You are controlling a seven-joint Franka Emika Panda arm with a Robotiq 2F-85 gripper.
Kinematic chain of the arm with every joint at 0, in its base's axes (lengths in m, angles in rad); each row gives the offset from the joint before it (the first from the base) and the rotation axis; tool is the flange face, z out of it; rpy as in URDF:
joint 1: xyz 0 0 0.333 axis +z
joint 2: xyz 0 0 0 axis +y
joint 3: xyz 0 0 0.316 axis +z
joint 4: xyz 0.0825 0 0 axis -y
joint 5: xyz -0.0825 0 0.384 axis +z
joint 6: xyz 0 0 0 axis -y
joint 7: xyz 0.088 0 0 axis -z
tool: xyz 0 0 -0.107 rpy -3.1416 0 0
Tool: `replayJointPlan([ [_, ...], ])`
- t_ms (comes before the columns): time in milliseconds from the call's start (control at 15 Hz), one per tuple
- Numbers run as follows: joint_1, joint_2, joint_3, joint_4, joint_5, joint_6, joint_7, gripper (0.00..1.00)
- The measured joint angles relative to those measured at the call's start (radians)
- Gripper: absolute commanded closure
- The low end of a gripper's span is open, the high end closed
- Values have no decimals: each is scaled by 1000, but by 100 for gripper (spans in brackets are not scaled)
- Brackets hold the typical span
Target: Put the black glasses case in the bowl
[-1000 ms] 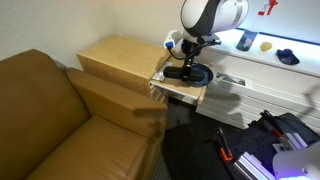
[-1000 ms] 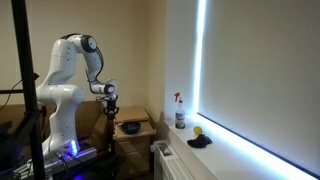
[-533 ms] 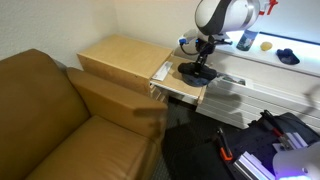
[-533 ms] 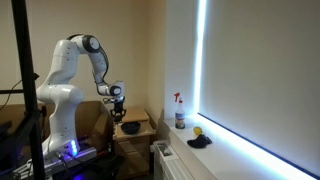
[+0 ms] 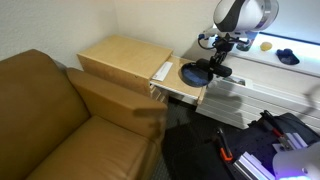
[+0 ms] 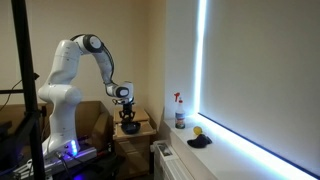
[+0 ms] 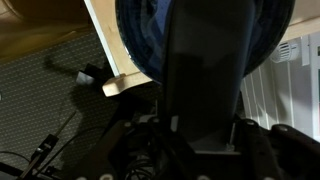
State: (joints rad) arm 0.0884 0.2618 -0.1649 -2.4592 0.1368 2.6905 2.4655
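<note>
I should move my gripper outward over the bowl's middle (image 5: 194, 74), then lower it and let go of the black glasses case, because the case still hangs partly past the bowl's near rim.
The dark blue glossy bowl (image 5: 192, 73) sits on a small light wooden table (image 5: 180, 92) beside the sofa; it also shows in the other exterior view (image 6: 130, 128). My gripper (image 5: 222, 60) hangs at the bowl's window-side edge, just above it (image 6: 127, 108). In the wrist view my gripper (image 7: 203, 125) is shut on the black glasses case (image 7: 205, 60), a long matte black shape that lies across the view over the bowl (image 7: 135, 40). I cannot tell whether the case touches the bowl.
A brown sofa (image 5: 50, 115) and a tan box-like cabinet (image 5: 120, 58) stand beside the table. A white radiator (image 5: 262, 95) runs under the window sill, which holds a spray bottle (image 6: 180, 112), a yellow ball (image 6: 198, 131) and a dark blue lump (image 6: 200, 141).
My gripper has moved steadily toward the window side with the case, from over the bowl's near side to its far edge. The bowl has not moved.
</note>
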Motion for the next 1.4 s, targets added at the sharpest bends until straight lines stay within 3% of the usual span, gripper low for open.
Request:
replayJointPlan([
  [267, -8, 43, 27, 38, 67, -21, -2, 71],
  [333, -10, 56, 31, 52, 76, -32, -2, 46],
  [533, -13, 95, 30, 88, 78, -43, 8, 46],
  [600, -14, 102, 30, 94, 78, -44, 9, 71],
  [933, -10, 138, 28, 120, 49, -50, 25, 71],
  [1400, -8, 263, 29, 257, 46, -72, 35, 71],
])
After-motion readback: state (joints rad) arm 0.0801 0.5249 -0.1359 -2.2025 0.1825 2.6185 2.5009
